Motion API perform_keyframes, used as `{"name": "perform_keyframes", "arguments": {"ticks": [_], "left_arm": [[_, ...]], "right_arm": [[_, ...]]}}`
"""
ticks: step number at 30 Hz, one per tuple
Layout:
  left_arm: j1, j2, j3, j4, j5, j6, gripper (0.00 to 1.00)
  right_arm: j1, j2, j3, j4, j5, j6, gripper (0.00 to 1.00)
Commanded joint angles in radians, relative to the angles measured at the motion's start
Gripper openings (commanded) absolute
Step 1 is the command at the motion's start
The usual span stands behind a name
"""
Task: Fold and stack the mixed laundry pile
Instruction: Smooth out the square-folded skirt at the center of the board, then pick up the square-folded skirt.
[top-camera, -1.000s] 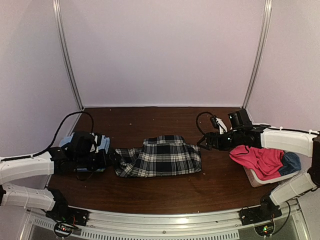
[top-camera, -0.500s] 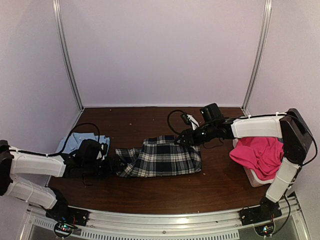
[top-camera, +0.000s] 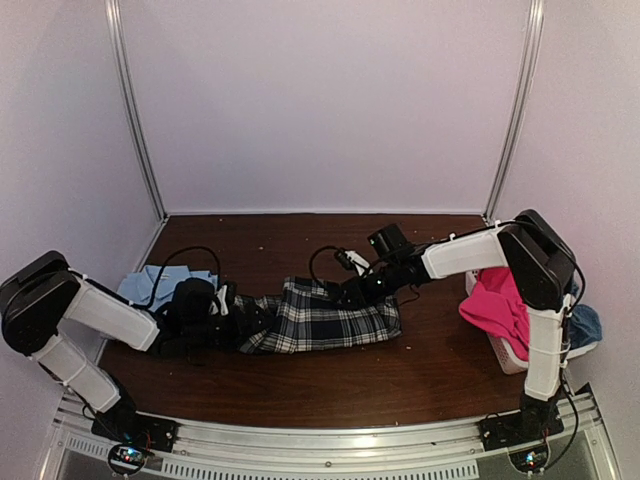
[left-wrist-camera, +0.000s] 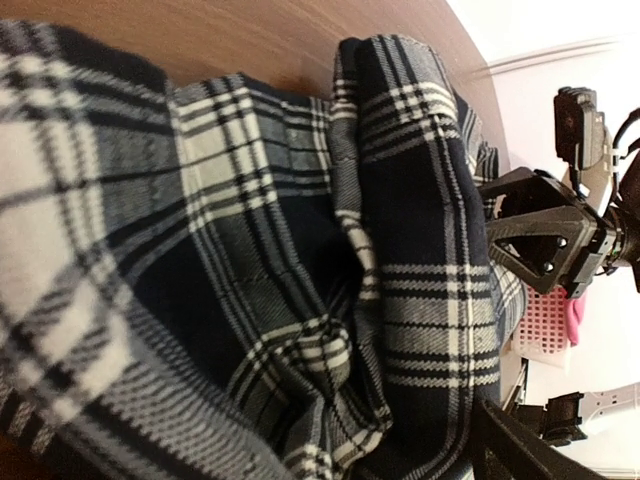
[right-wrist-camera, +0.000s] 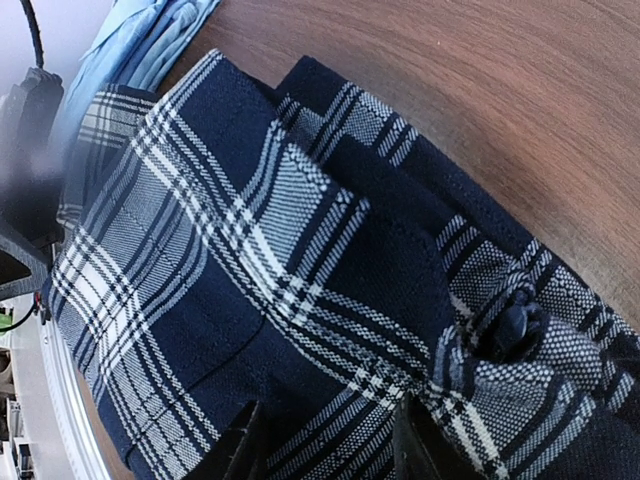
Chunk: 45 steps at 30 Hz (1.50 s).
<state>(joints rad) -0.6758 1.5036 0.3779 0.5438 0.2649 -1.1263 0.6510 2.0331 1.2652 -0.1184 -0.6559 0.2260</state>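
The skirt's raised fold (top-camera: 285, 308) (left-wrist-camera: 415, 235) lies to the right of my left gripper in the top view, so next I should slide the gripper's fingers that way to pinch the crumpled skirt.
The black-and-white plaid skirt (top-camera: 320, 318) lies crumpled across the middle of the table. My left gripper (top-camera: 228, 308) sits low at its left end and is open; plaid cloth (left-wrist-camera: 300, 250) fills its view, and only one dark finger (left-wrist-camera: 520, 450) shows, at the bottom right. My right gripper (top-camera: 345, 290) is down on the skirt's upper edge. Its two fingers are pressed into the plaid cloth (right-wrist-camera: 250, 250), and the right gripper (right-wrist-camera: 325, 450) has closed on a fold of it. The light blue shirt (top-camera: 150, 283) lies behind my left arm. Hot-pink trousers (top-camera: 495, 305) and the duller blue cloth (top-camera: 585, 325) hang over the basket.
The white lattice basket (top-camera: 510, 355) stands at the right edge of the table, under my right arm's upper links. Black cables loop over the table behind both wrists. White walls close in the back and both sides.
My right arm has swung left from beside the basket to the plaid skirt's upper edge, and its jaws have narrowed onto the cloth. The left gripper has stayed open at the skirt's left end.
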Motion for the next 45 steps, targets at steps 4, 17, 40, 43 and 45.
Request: {"name": "perform_keyframes", "arguments": {"ticks": [4,17,40,43,45], "left_arm": [[0.001,0.130,0.079,0.272,0.106,0.027,0.98],[0.010,0.153,0.175,0.123,0.092,0.130,0.82],[0.009,0.179,0.261,-0.173,-0.003,0.218,0.02],[0.009,0.178,0.262,-0.170,0.000,0.218,0.02],[0.009,0.178,0.258,-0.167,0.001,0.217,0.02]], "right_arm": [[0.020,0.041,-0.001,-0.064,0.041,-0.081,0.44],[0.038,0.017,-0.002,-0.053,0.011,-0.094,0.45],[-0.110,-0.372,-0.400,-0.072,0.093,0.384,1.00],[-0.125,-0.338,-0.442,0.041,-0.008,0.441,1.00],[-0.140,-0.335,-0.478,0.140,-0.062,0.472,1.00]]}}
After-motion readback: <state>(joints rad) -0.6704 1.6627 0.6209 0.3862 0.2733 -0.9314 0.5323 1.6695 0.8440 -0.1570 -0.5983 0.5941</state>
